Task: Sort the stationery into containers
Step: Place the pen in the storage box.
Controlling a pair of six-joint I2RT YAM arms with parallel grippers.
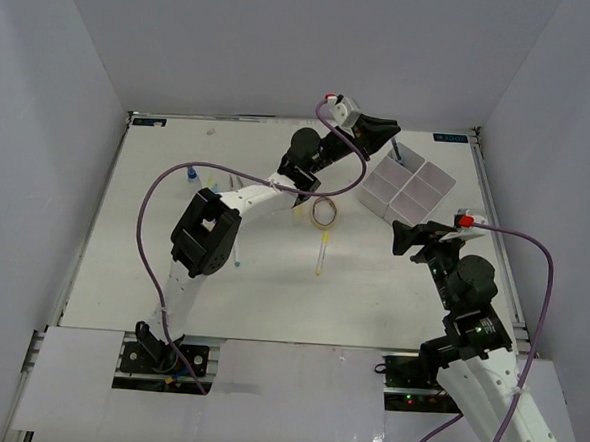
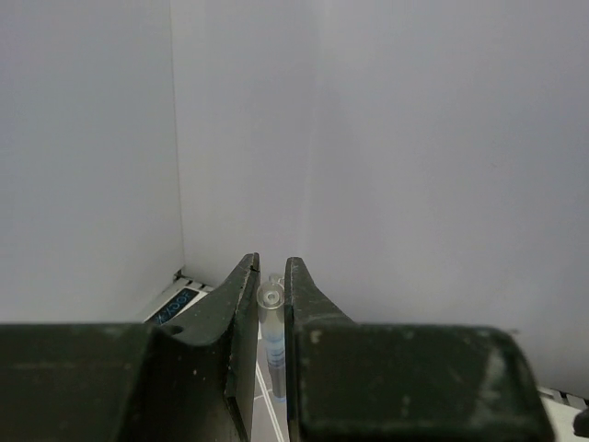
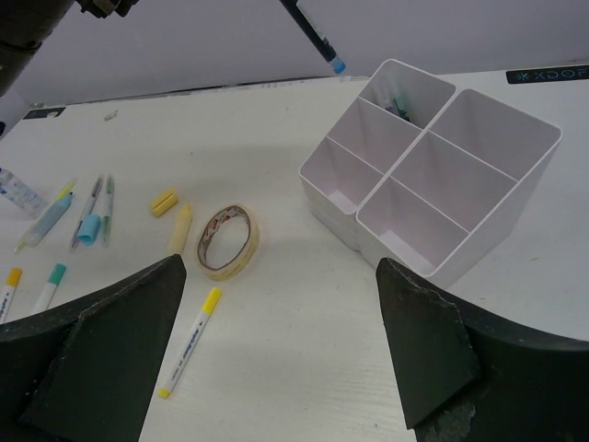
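My left gripper should move down toward the white tray's back section (image 1: pixel 408 159) and let go of the thin blue-tipped pen inside, because a few small slim items already stand there.
My left gripper (image 1: pixel 386 132) (image 2: pixel 269 264) is shut on a thin blue-tipped pen (image 2: pixel 272 336) and hovers by the far left corner of the white compartment tray (image 1: pixel 425 175). In the right wrist view that pen (image 3: pixel 317 39) hangs tip down just above and left of the tray (image 3: pixel 502 198); its back compartment holds a few small items (image 3: pixel 399 103). My right gripper (image 1: pixel 410 238) (image 3: pixel 281 276) stands open and empty over the table in front of the tray. A tan tape ring (image 3: pixel 228 241) (image 1: pixel 324 213) and a yellow-capped marker (image 3: pixel 189 343) (image 1: pixel 322 253) lie nearby.
Left of the ring lie two yellow blocks (image 3: pixel 164 201), several pens with blue, green and yellow caps (image 3: pixel 92 216) and a small bottle (image 3: pixel 18 193). White enclosure walls ring the table. The left arm (image 1: pixel 246 200) stretches across the middle, trailing a purple cable.
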